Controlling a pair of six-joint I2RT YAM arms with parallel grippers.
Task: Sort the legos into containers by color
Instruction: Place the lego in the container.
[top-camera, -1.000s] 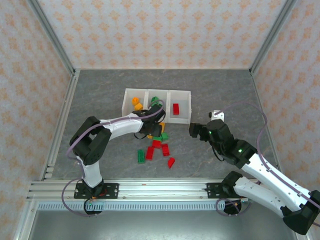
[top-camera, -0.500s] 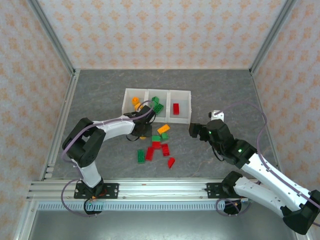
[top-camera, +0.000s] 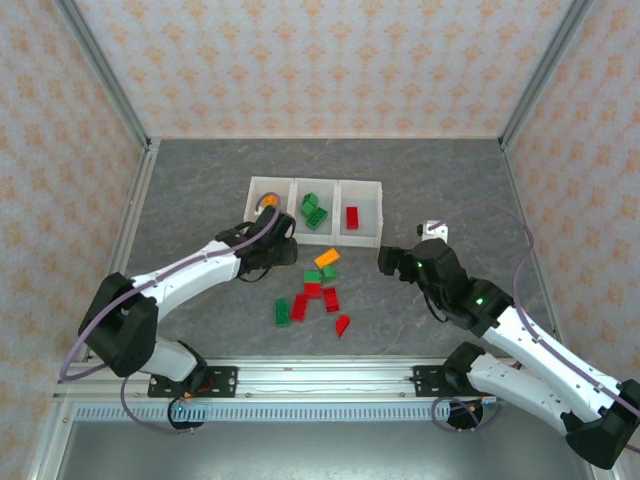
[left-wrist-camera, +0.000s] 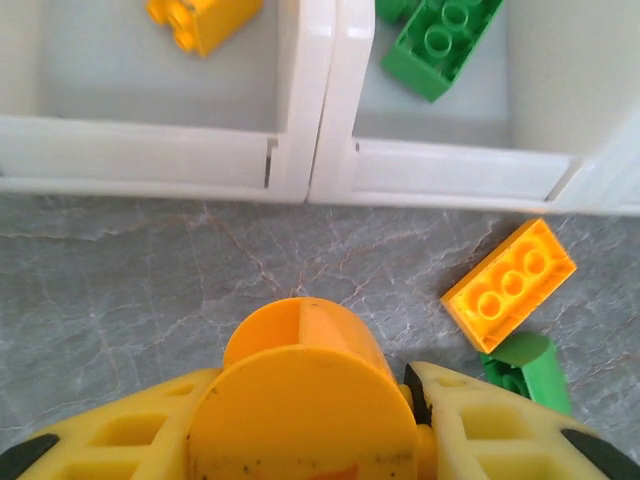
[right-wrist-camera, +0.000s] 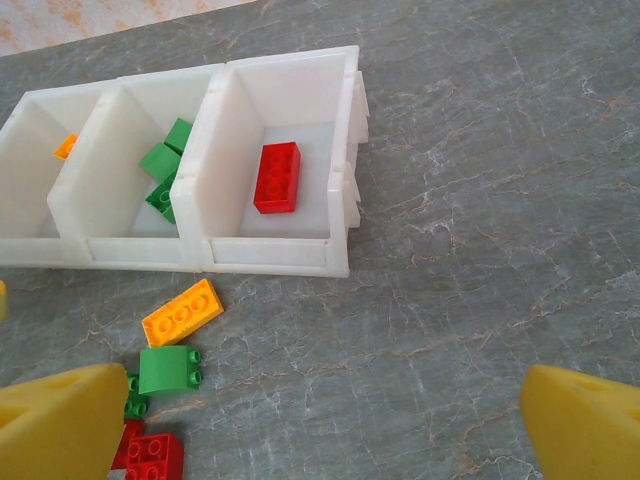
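Note:
The robot's left gripper should move outward over the front side of the bin and into the bin holding an orange lego, to let go of the rounded lego with its own color.
My left gripper is shut on a rounded orange lego, just in front of the containers. From above, this gripper sits by the left bin's front wall. The left bin holds an orange lego, the middle bin green legos and the right bin a red lego. A flat orange brick and a green piece lie in front of the bins. My right gripper is open over bare table, to the right of the loose pile.
Loose red bricks, a green brick and a red piece lie between the two arms. Metal frame rails and patterned walls close in the grey table. A small white part is fixed to the right arm's wrist.
My left gripper has closed on the orange lego and moved left from the pile to the front of the left bin, its elbow swinging left. The right arm has not moved.

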